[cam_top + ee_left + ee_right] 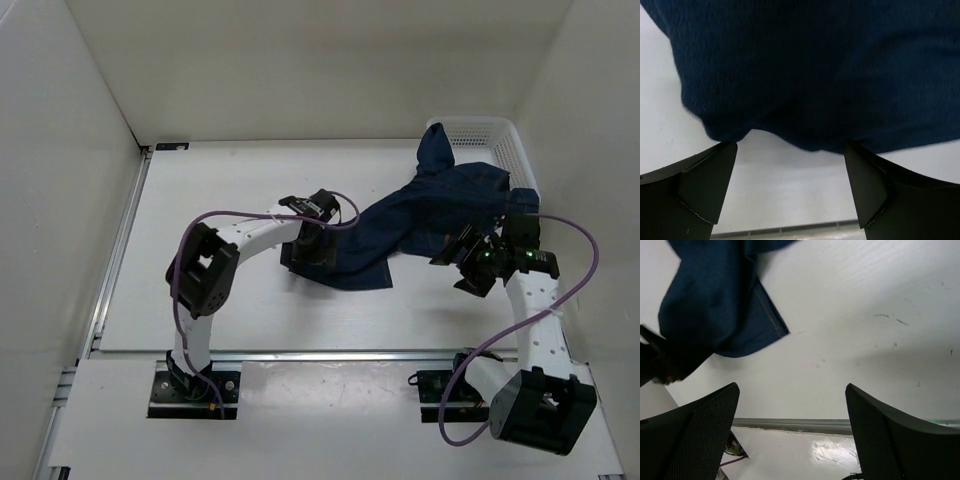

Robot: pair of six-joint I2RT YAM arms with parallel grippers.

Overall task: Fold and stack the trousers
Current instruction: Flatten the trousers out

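The left gripper moves outward onto the leg's cloth beyond that edge (792, 75) next and closes, because the leg's rounded cloth edge lies just past its open fingers.
The dark navy trousers (420, 215) lie crumpled across the table, one end hanging over the white basket's corner and a leg reaching toward the middle. My left gripper (303, 258) sits at that leg's near end. In the left wrist view it is open (790, 146), and the rounded cloth edge (805, 75) lies just past the fingertips, not between them. My right gripper (458, 265) hovers by the right side of the trousers. It is open (791, 387) with only bare table between its fingers (710, 425). A hemmed leg end (715, 305) shows ahead to its left.
A white plastic mesh basket (480, 123) stands at the back right corner, partly covered by the cloth. White walls enclose the table on the left, back and right. A metal rail (330, 353) runs along the table's near edge.
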